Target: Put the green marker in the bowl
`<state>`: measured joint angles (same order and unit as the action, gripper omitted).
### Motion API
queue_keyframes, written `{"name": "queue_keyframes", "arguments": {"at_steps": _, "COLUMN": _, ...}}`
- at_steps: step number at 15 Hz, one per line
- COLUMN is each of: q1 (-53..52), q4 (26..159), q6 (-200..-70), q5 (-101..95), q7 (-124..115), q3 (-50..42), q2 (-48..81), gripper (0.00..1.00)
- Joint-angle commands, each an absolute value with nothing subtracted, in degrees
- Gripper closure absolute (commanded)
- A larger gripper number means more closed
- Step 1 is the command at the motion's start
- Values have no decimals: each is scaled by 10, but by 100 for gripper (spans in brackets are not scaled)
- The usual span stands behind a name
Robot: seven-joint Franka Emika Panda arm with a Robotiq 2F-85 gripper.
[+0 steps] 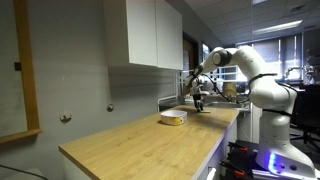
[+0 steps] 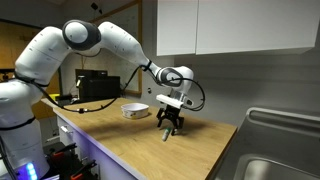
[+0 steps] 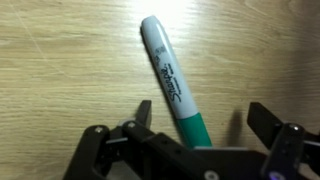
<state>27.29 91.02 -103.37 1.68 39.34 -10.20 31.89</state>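
The marker's green cap end [image 1: 200, 109] [image 3: 194, 131] already lies between my fingers. The cap end gets gripped next, as my gripper stays low over the counter and closes on it.
The green marker [image 3: 172, 88] lies on the wooden counter in the wrist view, with a grey barrel and a green cap end that runs down between my fingers. My gripper [image 3: 200, 118] is open, its two fingers on either side of the marker and not touching it. In both exterior views my gripper [image 2: 169, 124] [image 1: 198, 100] hangs low over the counter. A thin stick that may be the marker [image 2: 166, 135] shows just under the fingertips. The bowl [image 2: 135, 110] [image 1: 173, 118] sits on the counter a short way from my gripper.
A steel sink [image 2: 270, 160] is set into the counter beside my gripper. White wall cabinets [image 1: 150, 35] hang above the counter. The counter's front edge [image 1: 215, 150] runs along the robot's side.
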Motion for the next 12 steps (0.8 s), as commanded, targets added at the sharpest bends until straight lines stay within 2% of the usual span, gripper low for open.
{"name": "queue_keyframes", "arguments": {"at_steps": 1, "q1": 269, "q4": 921, "q6": -1046, "q5": -3, "q7": 415, "q3": -100, "q2": 321, "gripper": 0}}
{"name": "queue_keyframes", "arguments": {"at_steps": 2, "q1": 268, "q4": 924, "q6": -1052, "q5": -6, "q7": 419, "q3": -99, "q2": 320, "gripper": 1}}
{"name": "queue_keyframes", "arguments": {"at_steps": 3, "q1": 267, "q4": 926, "q6": -1056, "q5": -7, "q7": 421, "q3": -99, "q2": 319, "gripper": 25}}
{"name": "queue_keyframes", "arguments": {"at_steps": 5, "q1": 267, "q4": 931, "q6": -1064, "q5": -11, "q7": 427, "q3": -99, "q2": 316, "gripper": 30}}
{"name": "queue_keyframes", "arguments": {"at_steps": 12, "q1": 265, "q4": 926, "q6": -1081, "q5": -11, "q7": 441, "q3": -98, "q2": 310, "gripper": 83}}
